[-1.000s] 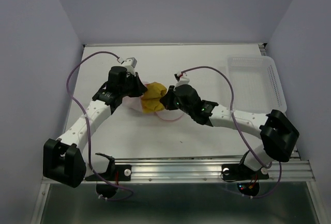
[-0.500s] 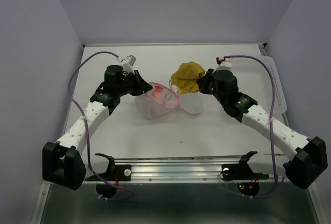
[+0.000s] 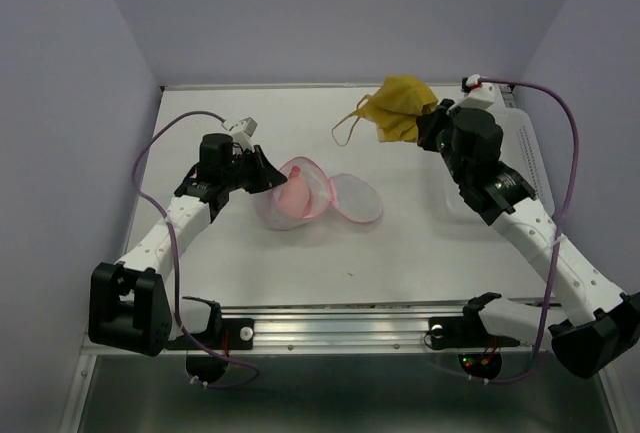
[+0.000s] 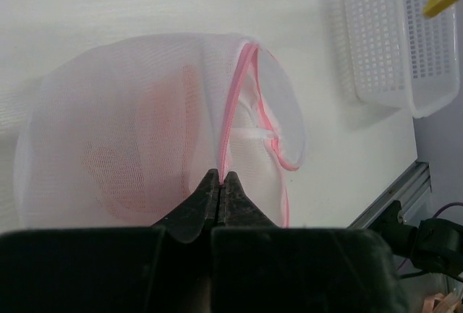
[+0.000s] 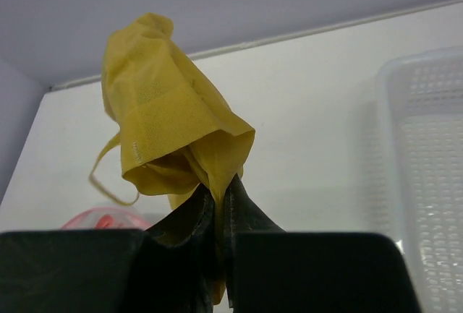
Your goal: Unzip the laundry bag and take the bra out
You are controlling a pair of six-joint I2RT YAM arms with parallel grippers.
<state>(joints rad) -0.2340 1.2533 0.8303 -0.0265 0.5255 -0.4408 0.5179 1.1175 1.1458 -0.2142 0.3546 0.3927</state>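
I should carry the yellow bra [image 3: 395,108] to the right in the top view and down over the tray next with my right gripper, because it hangs clear of the bag [image 3: 305,198].
The laundry bag [image 3: 305,198] is a white mesh pouch with pink trim, lying open at mid table, its lid flap [image 3: 355,198] spread to the right. My left gripper [image 3: 268,175] is shut on the bag's pink rim at its left side; in the left wrist view [image 4: 219,177] the tips pinch the pink trim of the bag [image 4: 145,125]. My right gripper [image 3: 428,125] is shut on the yellow bra [image 3: 395,108] and holds it in the air at the back right, a strap dangling left. The right wrist view shows the bra [image 5: 166,118] clamped between the fingertips [image 5: 219,191].
A white perforated plastic basket [image 3: 520,158] stands at the right edge of the table, partly under my right arm; it also shows in the left wrist view [image 4: 391,38] and right wrist view [image 5: 427,154]. White walls close the back and sides.
My right gripper has pulled the yellow bra out of the bag and carried it up and to the back right. The bag now lies open with its flap spread. My left gripper kept its hold.
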